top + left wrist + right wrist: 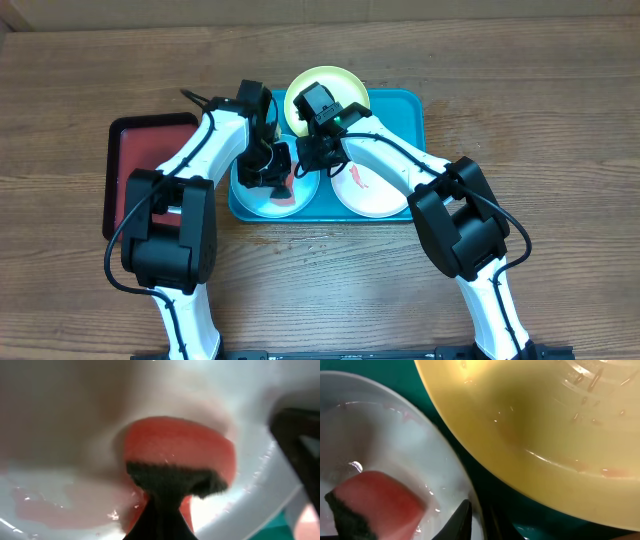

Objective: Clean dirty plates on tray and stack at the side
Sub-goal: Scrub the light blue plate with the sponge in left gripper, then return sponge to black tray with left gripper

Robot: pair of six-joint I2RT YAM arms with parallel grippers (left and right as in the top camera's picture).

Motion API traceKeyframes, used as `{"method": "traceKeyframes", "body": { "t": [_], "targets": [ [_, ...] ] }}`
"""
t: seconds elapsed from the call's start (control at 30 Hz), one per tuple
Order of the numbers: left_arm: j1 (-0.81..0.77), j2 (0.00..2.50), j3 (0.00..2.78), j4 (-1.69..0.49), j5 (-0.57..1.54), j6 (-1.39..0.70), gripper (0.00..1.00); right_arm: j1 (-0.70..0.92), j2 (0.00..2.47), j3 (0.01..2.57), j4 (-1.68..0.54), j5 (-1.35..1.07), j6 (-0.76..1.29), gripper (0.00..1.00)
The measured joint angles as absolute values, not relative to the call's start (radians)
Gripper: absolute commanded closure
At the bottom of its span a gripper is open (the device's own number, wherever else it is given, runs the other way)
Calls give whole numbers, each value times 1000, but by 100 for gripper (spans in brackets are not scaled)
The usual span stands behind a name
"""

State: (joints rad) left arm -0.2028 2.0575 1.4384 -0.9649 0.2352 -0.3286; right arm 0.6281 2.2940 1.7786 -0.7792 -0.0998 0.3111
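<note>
Next I should lift my left gripper, shift left in the overhead view, lower, and release the sponge on the dark red tray, since it lies clear of plates.
The teal tray [405,110] holds three plates. My left gripper [272,175] is shut on a red sponge [180,445] with a dark scrub side, pressed into the wet light blue plate [262,205] at the tray's front left. My right gripper [477,517] is shut on that plate's right rim [447,455], one finger [460,522] inside the rim and the other outside. The yellow-green plate [310,85] lies at the back with faint orange smears [615,472]. The white plate [375,190] at the front right carries a red smear [357,178].
A dark red, black-rimmed tray [150,150] lies on the wooden table left of the teal tray, partly under my left arm. My left arm reaches over the teal tray's left half, and my right arm crosses over its right half. Bare wood [530,120] lies to the right.
</note>
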Motion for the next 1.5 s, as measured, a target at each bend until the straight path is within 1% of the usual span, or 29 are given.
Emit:
{"method": "traceKeyframes", "body": {
  "t": [0.13, 0.37, 0.47, 0.6, 0.73, 0.77, 0.87, 1.1, 1.2, 1.33, 1.37, 1.47, 1.5],
  "targets": [
    [-215, 2052, 1438, -977, 111, -335, 96, 628, 2294, 1779, -779, -99, 311, 86],
    [-220, 2047, 1449, -1029, -219, -390, 96, 630, 2294, 1779, -778, -104, 311, 86],
    [-213, 2055, 1501, -1073, -302, -401, 96, 630, 2294, 1779, -777, -104, 311, 86],
    [-207, 2060, 1628, -1112, -358, -417, 96, 630, 2294, 1779, -777, -103, 310, 87],
    [-187, 2060, 1745, -1159, -361, -442, 96, 630, 2294, 1779, -778, -103, 310, 87],
    [-181, 2060, 1758, -1164, -356, -445, 96, 630, 2294, 1779, -777, -104, 311, 89],
    [-138, 2060, 1776, -1182, -314, -451, 96, 630, 2294, 1779, -774, -104, 311, 91],
    [103, 2060, 1776, -1196, -130, -454, 96, 630, 2294, 1779, -767, -103, 311, 92],
    [195, 2060, 1773, -1195, -93, -450, 96, 630, 2294, 1779, -755, -99, 311, 92],
    [244, 2060, 1724, -1142, -64, -435, 96, 630, 2294, 1779, -752, -100, 311, 92],
    [250, 2060, 1699, -1120, -59, -432, 96, 630, 2294, 1779, -752, -99, 311, 96],
    [258, 2060, 1632, -1080, -49, -424, 96, 630, 2294, 1779, -752, -101, 310, 96],
    [260, 2061, 1611, -1075, -46, -422, 91, 630, 2294, 1779, -751, -100, 310, 96]
  ]
}}
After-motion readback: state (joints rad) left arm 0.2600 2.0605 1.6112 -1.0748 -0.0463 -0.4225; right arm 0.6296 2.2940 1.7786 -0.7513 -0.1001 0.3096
